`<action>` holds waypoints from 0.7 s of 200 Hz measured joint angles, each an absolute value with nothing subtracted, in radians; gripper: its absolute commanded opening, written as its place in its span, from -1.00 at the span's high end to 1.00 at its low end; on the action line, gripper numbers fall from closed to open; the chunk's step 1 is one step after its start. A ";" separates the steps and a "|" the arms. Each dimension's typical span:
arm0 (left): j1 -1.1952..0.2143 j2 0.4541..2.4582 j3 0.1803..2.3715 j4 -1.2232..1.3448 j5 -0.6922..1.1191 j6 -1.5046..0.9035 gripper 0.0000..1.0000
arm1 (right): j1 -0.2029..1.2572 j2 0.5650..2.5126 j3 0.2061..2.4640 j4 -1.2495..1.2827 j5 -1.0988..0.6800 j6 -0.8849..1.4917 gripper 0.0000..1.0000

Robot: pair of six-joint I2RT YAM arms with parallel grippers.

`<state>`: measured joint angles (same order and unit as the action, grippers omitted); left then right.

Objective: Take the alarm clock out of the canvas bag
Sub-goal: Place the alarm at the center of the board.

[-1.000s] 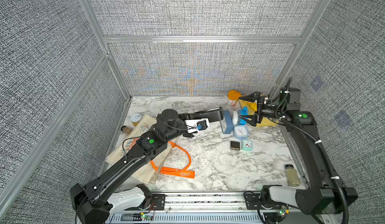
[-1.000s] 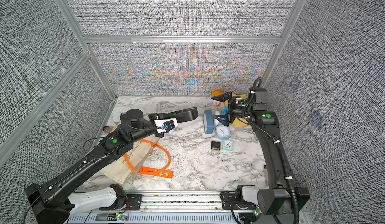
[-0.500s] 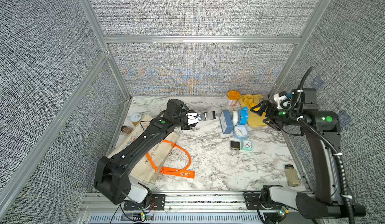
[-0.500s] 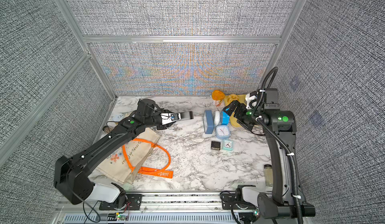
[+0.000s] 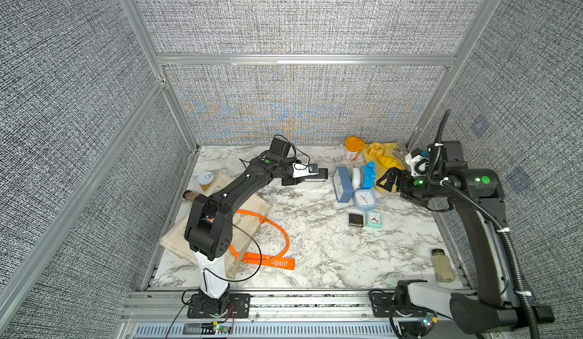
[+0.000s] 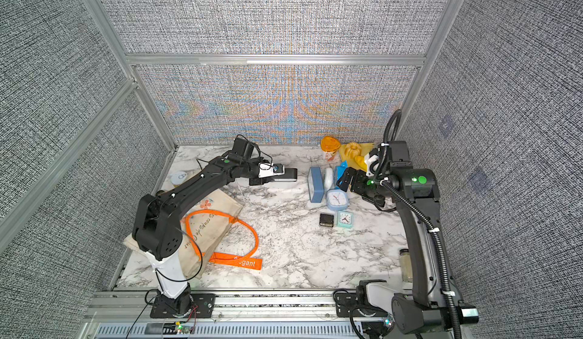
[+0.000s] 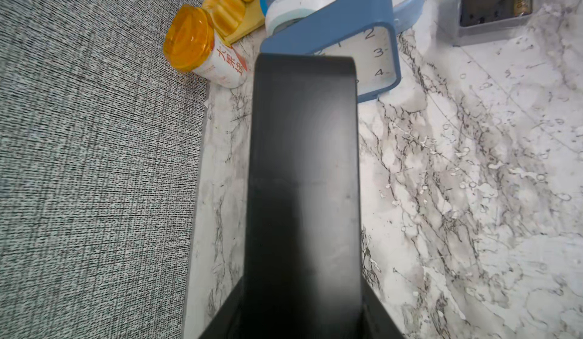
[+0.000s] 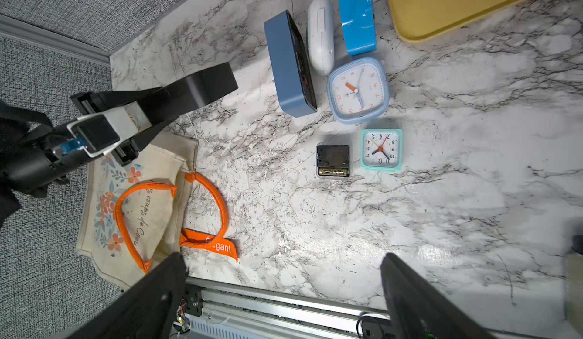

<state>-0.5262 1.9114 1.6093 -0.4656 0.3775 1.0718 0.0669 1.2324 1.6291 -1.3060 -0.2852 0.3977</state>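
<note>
The left gripper lowers and releases the black alarm clock next on the bare marble beside the standing blue clock [image 5: 340,181], which lies clear below the gripper.
The cream canvas bag [image 5: 250,205] [image 6: 220,206] [image 8: 151,164] lies flat at the table's left, orange handles and tag spread toward the middle. My left gripper [image 5: 303,176] [image 6: 271,176] [image 7: 301,315] is shut on a flat black alarm clock [image 5: 317,175] [image 6: 285,175] [image 7: 303,164] [image 8: 205,85]. It holds the clock level above the marble, beyond the bag's far corner and clear of it, its free end close to a standing blue clock [image 5: 340,181]. My right gripper [image 5: 386,181] [image 6: 345,178] [image 8: 282,260] hovers open and empty at the right, above the clocks.
Several clocks sit right of centre: a light-blue square one [image 5: 364,199], a mint one [image 5: 374,220], a black movement [image 5: 356,220]. A yellow tray [image 5: 389,176] and an orange-lidded jar [image 5: 355,146] stand at the back right. A spice jar [image 5: 443,264] lies on its side front right, and a round tin [image 5: 205,178] stands by the left wall.
The left arm has folded its elbow back and up while the black clock came down nearer the marble. The right gripper has drawn back rightward from the group of clocks.
</note>
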 measured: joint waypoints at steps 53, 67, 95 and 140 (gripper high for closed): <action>-0.513 2.085 1.764 -0.578 0.422 1.080 0.43 | 0.107 1.269 1.629 -1.321 -0.258 0.385 -0.98; -0.513 2.123 1.802 -0.593 0.434 1.075 0.43 | 0.119 1.279 1.629 -1.321 -0.246 0.384 -0.99; -0.509 2.178 1.862 -0.596 0.456 1.064 0.41 | 0.144 1.287 1.625 -1.319 -0.240 0.384 -0.98; -0.484 2.226 1.879 -0.575 0.534 1.055 0.36 | 0.176 1.287 1.602 -1.312 -0.228 0.389 -0.99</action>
